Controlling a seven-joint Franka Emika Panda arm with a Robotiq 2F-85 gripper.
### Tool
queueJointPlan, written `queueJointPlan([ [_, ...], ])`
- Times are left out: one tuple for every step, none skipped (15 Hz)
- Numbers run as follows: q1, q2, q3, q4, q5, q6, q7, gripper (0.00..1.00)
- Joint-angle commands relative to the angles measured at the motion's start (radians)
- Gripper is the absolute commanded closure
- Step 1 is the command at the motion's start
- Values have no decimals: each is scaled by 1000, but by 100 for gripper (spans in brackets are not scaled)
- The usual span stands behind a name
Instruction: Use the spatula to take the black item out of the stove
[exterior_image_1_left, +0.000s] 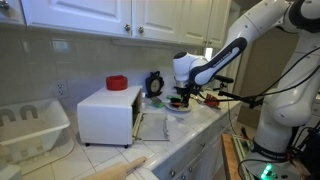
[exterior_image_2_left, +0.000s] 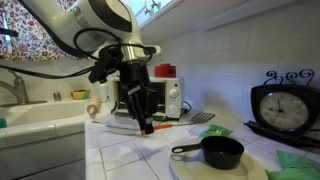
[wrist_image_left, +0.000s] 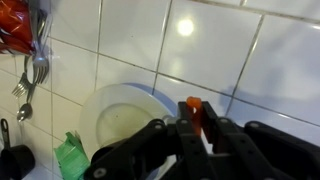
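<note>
The bare white tiles beside the plate are below the gripper, so the gripper needs to move down next until the spatula (exterior_image_2_left: 147, 127) touches that clear surface, and then let go of its handle.
My gripper (exterior_image_2_left: 143, 112) is shut on the orange spatula (exterior_image_2_left: 147, 127) and holds it just above the counter, in front of the stove. In the wrist view the fingers (wrist_image_left: 195, 125) pinch the orange handle (wrist_image_left: 193, 108). The white stove (exterior_image_1_left: 108, 112) has a red pot (exterior_image_1_left: 117, 83) on top, and its door (exterior_image_1_left: 152, 125) hangs open. It also shows behind the gripper in an exterior view (exterior_image_2_left: 168, 97). The black item, a small pan (exterior_image_2_left: 218, 152), rests on a white plate (exterior_image_2_left: 185, 168) outside the stove. It is also at the wrist view's bottom edge (wrist_image_left: 8, 158).
A black clock (exterior_image_2_left: 285, 105) stands by the wall. Green pieces (exterior_image_2_left: 215, 130) lie on the tiles. A white dish rack (exterior_image_1_left: 30, 125) and a rolling pin (exterior_image_1_left: 120, 168) sit beside the stove. Utensils (wrist_image_left: 30, 80) lie at the left of the wrist view.
</note>
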Motion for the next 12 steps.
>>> queueJointPlan([
  [22,76,-7,9,-97,30,81,96],
  [29,91,-12,10,-111,41,88,96],
  [35,101,-15,10,-123,51,91,96],
  [43,110,-18,10,-123,55,86,96],
  [50,116,-19,9,-133,62,88,96],
  [54,124,-21,11,-138,68,87,96],
  [59,132,-23,12,-141,71,81,96],
  [62,141,-25,14,-150,81,84,96],
  [65,147,-27,16,-151,88,83,96],
  [69,152,-30,18,-150,95,78,96],
  [72,156,-32,20,-150,102,76,84],
  [74,159,-33,25,-147,108,80,58],
])
